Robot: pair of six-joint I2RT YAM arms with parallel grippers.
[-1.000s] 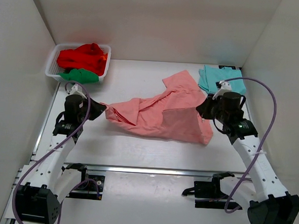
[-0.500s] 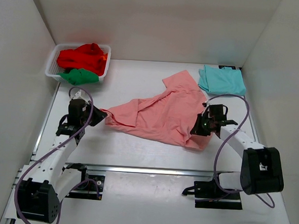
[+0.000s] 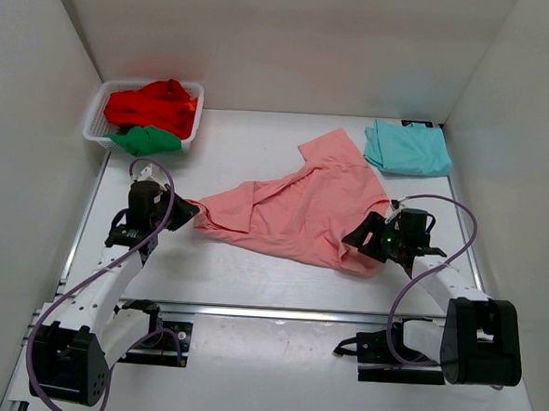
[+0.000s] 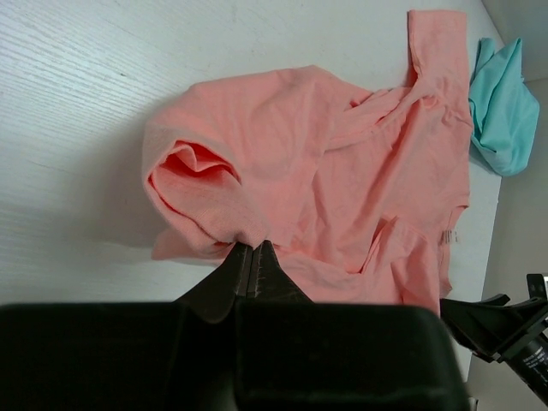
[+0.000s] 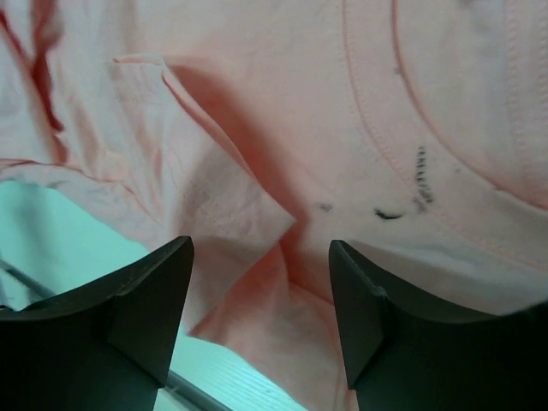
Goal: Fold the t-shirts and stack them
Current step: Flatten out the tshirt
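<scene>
The loose pink flap [image 3: 349, 253] [image 5: 235, 224] already rises between my open fingers. I should tilt my right gripper toward the left gripper next, slide the fingers around the flap and close there.
A salmon-pink t-shirt [image 3: 297, 212] lies crumpled across the middle of the table, seen also in the left wrist view [image 4: 342, 163] and close up in the right wrist view [image 5: 282, 128]. My left gripper [image 3: 189, 207] is shut on the shirt's left edge, where the fabric bunches above its fingertips [image 4: 253, 250]. My right gripper [image 3: 358, 239] sits low at the shirt's right lower corner, open, with loose pink cloth lying between its fingers [image 5: 145, 300]. A light teal t-shirt [image 3: 407, 147] lies folded at the back right. Red [image 3: 155, 105] and green [image 3: 146, 140] t-shirts fill the basket.
The white mesh basket [image 3: 95, 120] stands at the back left corner. White walls close in the table on three sides. A metal rail [image 3: 277, 312] runs along the near edge in front of the arm bases.
The right gripper dropped from above the shirt to the table, let go of the pink cloth and opened. The shirt's right side settled flatter. The left gripper kept its hold, shifting slightly.
</scene>
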